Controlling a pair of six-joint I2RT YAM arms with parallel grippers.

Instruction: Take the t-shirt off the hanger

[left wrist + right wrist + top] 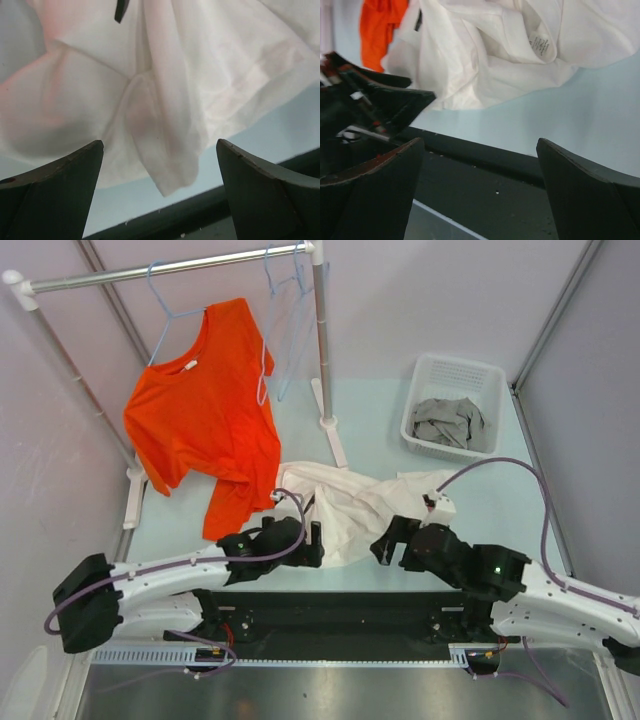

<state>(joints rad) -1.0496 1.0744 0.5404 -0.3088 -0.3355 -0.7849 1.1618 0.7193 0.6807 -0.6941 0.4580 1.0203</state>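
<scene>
The narrow fold at the white t-shirt's near edge (172, 162) is below my left gripper, lined up between its open fingers. My left gripper should move down over it.
An orange t-shirt (205, 405) hangs on a pale blue hanger (165, 305) from the rail (150, 272) at the back left, its lower hem reaching the table. It also shows in the right wrist view (380, 20). A white t-shirt (350, 502) lies crumpled on the table, off any hanger. My left gripper (314, 542) is open at the white shirt's near left edge; in the left wrist view (160, 145) a fold of the white t-shirt (165, 100) lies just ahead of the jaws. My right gripper (386, 540) is open and empty by the shirt's near edge, over the table's front edge (480, 142).
An empty pale hanger (285, 330) hangs by the rack's upright post (322, 340). A white basket (490, 380) holding a grey garment (448, 420) stands at the back right. The rack's feet (335, 445) rest on the table. The black front rail (485, 160) runs below.
</scene>
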